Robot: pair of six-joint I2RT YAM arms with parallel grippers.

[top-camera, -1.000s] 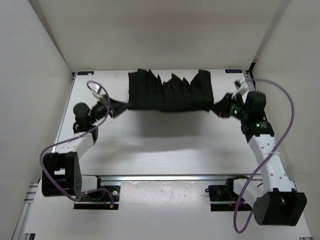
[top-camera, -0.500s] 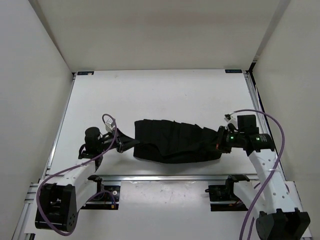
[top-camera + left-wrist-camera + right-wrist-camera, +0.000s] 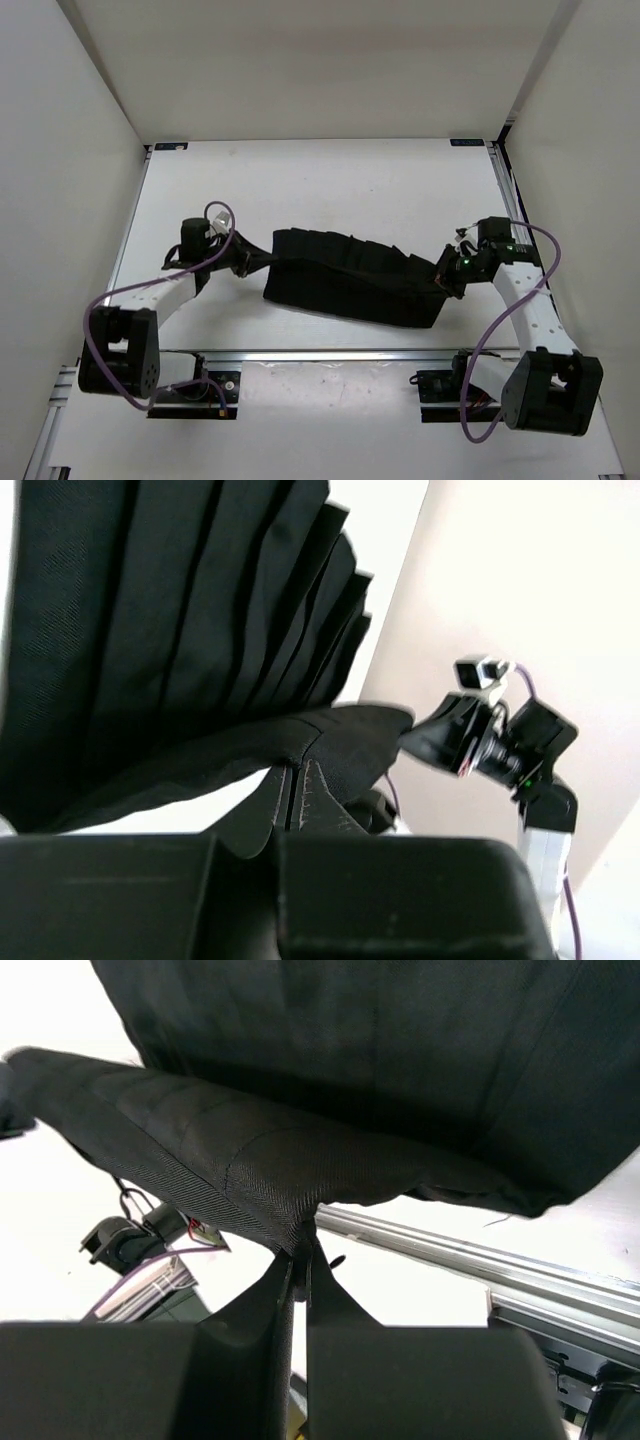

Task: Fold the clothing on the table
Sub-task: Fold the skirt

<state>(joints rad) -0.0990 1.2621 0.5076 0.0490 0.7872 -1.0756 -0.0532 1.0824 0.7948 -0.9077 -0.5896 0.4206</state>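
I will carry my left gripper outward over the clothing's far edge [image 3: 304, 235] and release the clothing's corner, as that edge lies outward and to its right in the top view.
The black pleated clothing [image 3: 350, 278] stretches across the near half of the white table [image 3: 330, 185], held between both arms, its right end lower. My left gripper [image 3: 248, 257] is shut on the left corner of the clothing [image 3: 200, 630]; the left wrist view shows the fabric pinched between the jaws at my left gripper [image 3: 288, 780]. My right gripper [image 3: 447, 274] is shut on the right corner; in the right wrist view the thick hem of the clothing [image 3: 330, 1090] runs into the tips of my right gripper [image 3: 300, 1250]. Pleats fan out from both grips.
A metal rail [image 3: 330, 353] runs along the table's near edge, and it also shows in the right wrist view as a rail [image 3: 480, 1260] just under the cloth. White walls [image 3: 60, 150] enclose the table on three sides. Purple cables [image 3: 510, 330] loop from both arms.
Both arms carried the clothing from the far edge of the table to the near half. Since half a second ago the left gripper moved away from the near rail; the cloth now slants down to the right.
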